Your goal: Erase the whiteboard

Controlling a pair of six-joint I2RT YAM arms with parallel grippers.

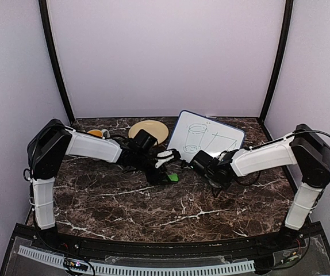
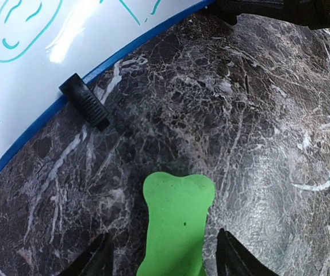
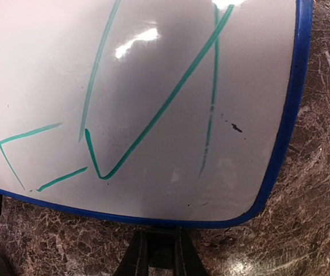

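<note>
My right gripper slides slightly back and toward the tabletop beside the eraser (image 1: 172, 177) next, then releases the black foot, because the whiteboard (image 1: 206, 138) sits off the table's middle.
The whiteboard (image 1: 206, 138) has a blue frame and teal line sketches. It lies tilted at the back middle of the marble table. A green bone-shaped eraser (image 1: 172, 177) is held in my left gripper in front of it. My left gripper (image 1: 164, 164) holds the eraser (image 2: 176, 221), with one finger (image 2: 90, 261) on each side. My right gripper (image 1: 199, 159) is at the board's near edge. In the right wrist view my right gripper (image 3: 160, 241) is shut on a black foot (image 3: 160, 253) under the board's blue frame (image 3: 280, 149).
A round yellow plate (image 1: 149, 131) lies behind the left gripper, left of the board. A small orange object (image 1: 95, 133) sits at the back left. Another black foot (image 2: 84, 100) sticks out at the board's edge (image 2: 33, 75) in the left wrist view. Walls enclose the table.
</note>
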